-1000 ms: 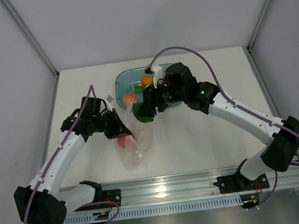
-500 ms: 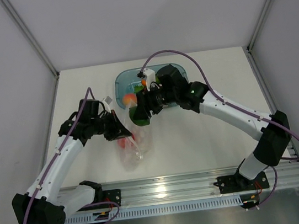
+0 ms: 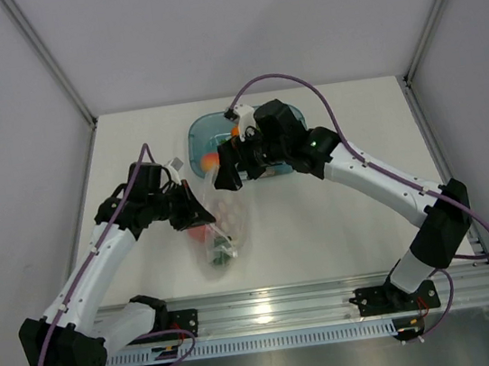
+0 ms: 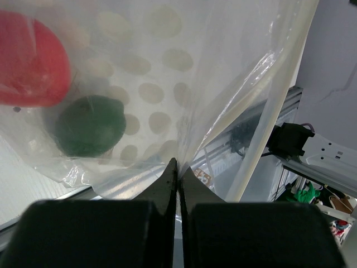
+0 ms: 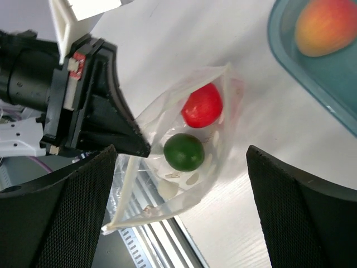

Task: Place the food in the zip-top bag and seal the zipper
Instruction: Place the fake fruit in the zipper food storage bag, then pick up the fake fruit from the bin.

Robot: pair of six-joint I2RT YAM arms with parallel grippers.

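Note:
My right gripper moves away from the bag next, to the right in the top view, down into the teal tub (image 3: 236,135) (image 5: 333,54), which still holds fruit.
The zip-top bag (image 3: 222,230) lies open on the table with a red fruit (image 3: 199,235) and a green fruit (image 3: 220,252) inside. My left gripper (image 3: 198,213) is shut on the bag's mouth edge and holds it up. In the left wrist view the jaws (image 4: 178,167) pinch the clear plastic, with the red fruit (image 4: 30,61) and green fruit (image 4: 89,125) beyond. The zipper strip (image 5: 120,190) runs along the mouth. My right gripper (image 3: 226,176) is open and empty above the mouth; its view shows the green fruit (image 5: 185,153) and red fruit (image 5: 202,105) in the bag.
The teal tub (image 3: 203,132) stands behind the bag, still holding a peach-orange fruit (image 3: 210,160) and an orange one (image 3: 236,132). The peach fruit (image 5: 326,25) shows in the right wrist view. The metal rail (image 3: 272,311) runs along the table's near edge.
My right gripper carried the green fruit over the bag's mouth and opened. The green fruit dropped into the bag beside the red one. The left gripper kept its hold.

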